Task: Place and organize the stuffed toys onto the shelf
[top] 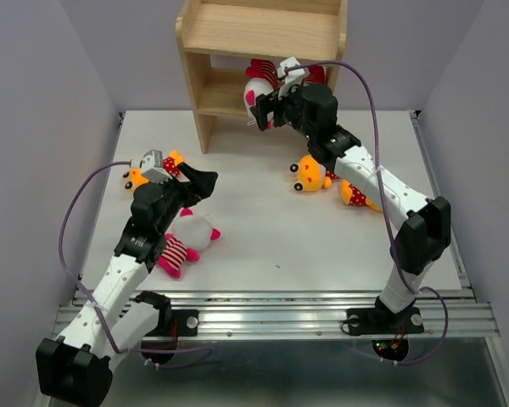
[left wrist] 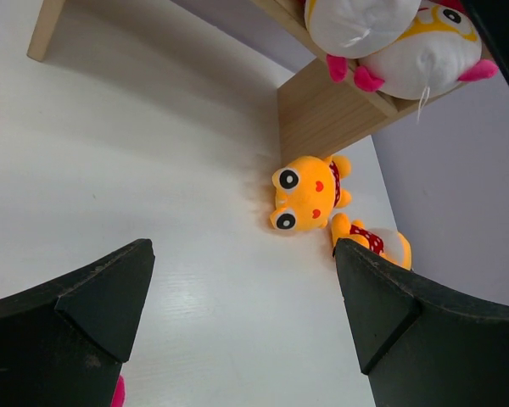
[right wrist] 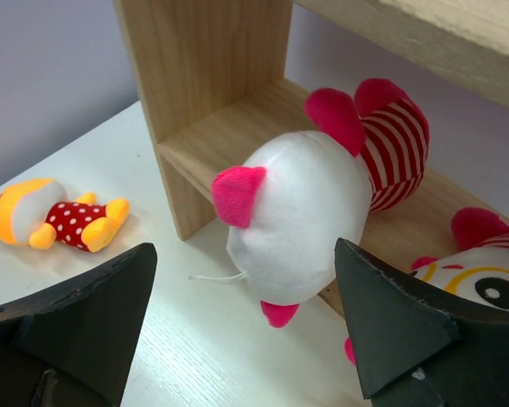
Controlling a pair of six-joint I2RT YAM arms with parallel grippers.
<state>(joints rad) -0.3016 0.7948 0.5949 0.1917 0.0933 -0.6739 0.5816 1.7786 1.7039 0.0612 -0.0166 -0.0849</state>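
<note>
The left gripper lowers and draws back onto the toy's white head [top: 194, 231] next, since the third white toy lies off the shelf.
The wooden shelf [top: 263, 34] stands at the table's back. Two white striped toys lie on its lowest board: one [right wrist: 297, 220] with its head hanging over the edge, another [right wrist: 483, 280] to its right. My right gripper [right wrist: 246, 322] is open and empty just in front of the overhanging head, not touching it. My left gripper [top: 205, 182] is open and empty above the table. A third white toy [top: 191, 237] lies under the left arm. Two yellow toys [top: 308, 174] [top: 356, 193] lie under the right arm. A third yellow toy [top: 140, 174] lies at the left.
The shelf's upper boards [top: 267, 30] show nothing on them. In the left wrist view the two yellow toys [left wrist: 305, 193] [left wrist: 377, 242] lie ahead near the shelf's side panel [left wrist: 322, 110]. The table's metal front rail [top: 280, 309] runs by the arm bases.
</note>
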